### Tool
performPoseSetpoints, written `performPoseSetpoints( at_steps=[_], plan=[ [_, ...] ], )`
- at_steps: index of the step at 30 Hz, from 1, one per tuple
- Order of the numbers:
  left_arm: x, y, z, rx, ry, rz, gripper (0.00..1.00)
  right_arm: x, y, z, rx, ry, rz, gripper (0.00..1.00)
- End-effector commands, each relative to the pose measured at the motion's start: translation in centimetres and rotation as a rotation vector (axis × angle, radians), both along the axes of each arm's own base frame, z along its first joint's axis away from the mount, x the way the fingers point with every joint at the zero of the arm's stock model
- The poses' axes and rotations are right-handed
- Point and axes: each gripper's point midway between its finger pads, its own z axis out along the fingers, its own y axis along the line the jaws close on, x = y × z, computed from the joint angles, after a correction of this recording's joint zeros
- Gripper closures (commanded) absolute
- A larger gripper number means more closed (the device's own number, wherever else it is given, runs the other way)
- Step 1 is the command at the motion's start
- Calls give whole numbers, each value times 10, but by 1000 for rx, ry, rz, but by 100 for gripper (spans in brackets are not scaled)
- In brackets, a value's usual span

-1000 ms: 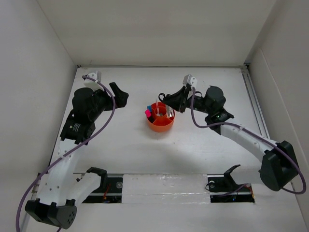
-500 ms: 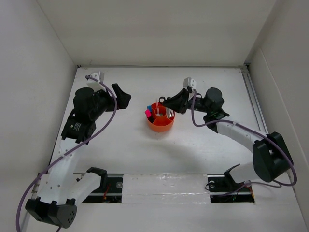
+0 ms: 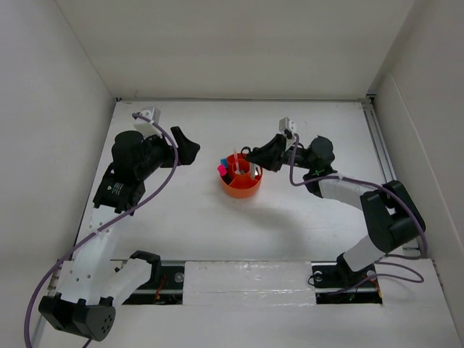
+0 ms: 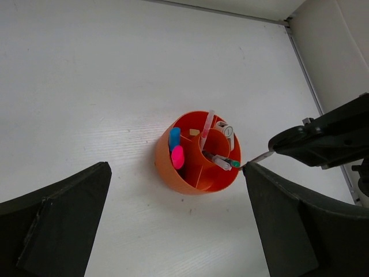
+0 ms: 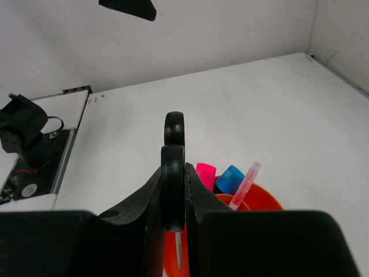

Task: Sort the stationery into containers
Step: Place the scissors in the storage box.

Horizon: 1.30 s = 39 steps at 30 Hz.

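My right gripper holds the scissors (image 5: pixel 174 128) with the blade already pointing down over the organizer's section, so next it needs to carry them down into that section blade-first.
The round orange organizer (image 3: pixel 243 192) stands mid-table. It holds a blue-capped highlighter (image 4: pixel 174 137), a pink-capped highlighter (image 4: pixel 177 157), a pink pen (image 4: pixel 206 126), thin dark pens (image 4: pixel 221 161) and a tan eraser (image 4: pixel 194 132). My right gripper (image 3: pixel 255 154) hovers at its far right rim, shut on the black-handled scissors (image 5: pixel 174 128). Their handles stick up between the fingers and the blade (image 5: pixel 180 253) points down over the organizer (image 5: pixel 262 199). In the left wrist view the blade tip (image 4: pixel 259 156) reaches the rim. My left gripper (image 3: pixel 185 148) hangs open and empty, to the left of the organizer (image 4: pixel 173 173).
White walls enclose the table on the left, far and right sides. A metal rail (image 3: pixel 382 156) runs along the right edge. The arm bases and a mounting strip (image 3: pixel 246 275) sit along the near edge.
The right arm has folded in, its elbow swinging toward the far left, while the gripper stays by the organizer with the scissors. The left gripper has crept slightly toward the organizer.
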Motion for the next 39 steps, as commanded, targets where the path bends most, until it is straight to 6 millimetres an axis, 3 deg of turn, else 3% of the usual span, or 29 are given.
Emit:
performPoseSetpoints(
  at_steps=[1,10,15,27,31,39],
  plan=[
    [2,-4,11,-5,-56,-29,0,-12,-1,17,52,-91,51,100],
    [1,-7,9,-2,-59,-49,0,-3,-1,-11,54,-43,11,100],
    [3,-7,6,0,-50,-49,0,-1,0,-5,64,-55,13,100],
    [4,-9,3,7,-45,-60,0,10,0,-21,68,-16,-3,100],
    [4,-9,3,7,-45,-60,0,6,-1,-27,70,6,1,91],
    [4,-9,3,7,-45,-60,0,2,-4,-41,84,36,-12,89]
  ],
)
